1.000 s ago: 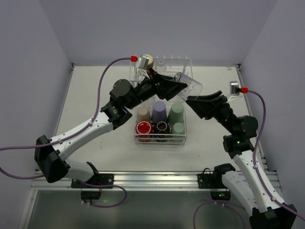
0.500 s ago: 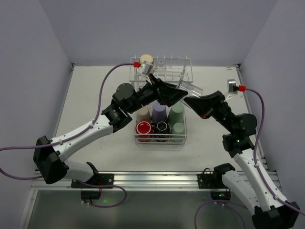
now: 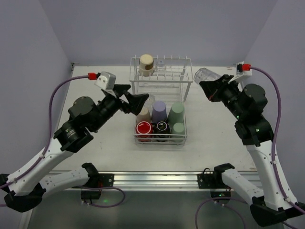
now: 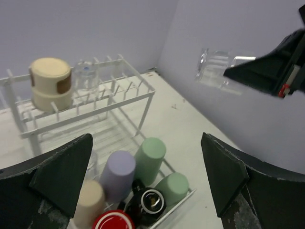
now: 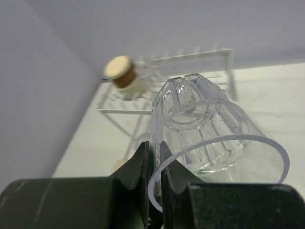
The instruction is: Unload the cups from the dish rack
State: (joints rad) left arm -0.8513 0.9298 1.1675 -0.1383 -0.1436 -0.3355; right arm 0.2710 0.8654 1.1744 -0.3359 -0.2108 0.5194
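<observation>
The clear cup still lies sideways, so the robot's right gripper will next tilt downward and lower the cup onto the bare tabletop beside the rack to release the cup's rim.
The white dish rack stands mid-table. Its upper shelf holds a tan cup and a clear cup. Its lower basket holds tan, lavender, two pale green, red and black cups. My right gripper is shut on the rim of a clear cup, held in the air right of the rack; this cup also shows in the left wrist view. My left gripper is open and empty, above the basket's left side, over the cups.
Grey walls close the table on three sides. The table's back right corner lies well right of the held cup. Bare tabletop shows left and right of the rack.
The clear cup passed from my left gripper to my right. My right gripper shut on its rim and carried it right and back. My left gripper opened and drew back to the left.
</observation>
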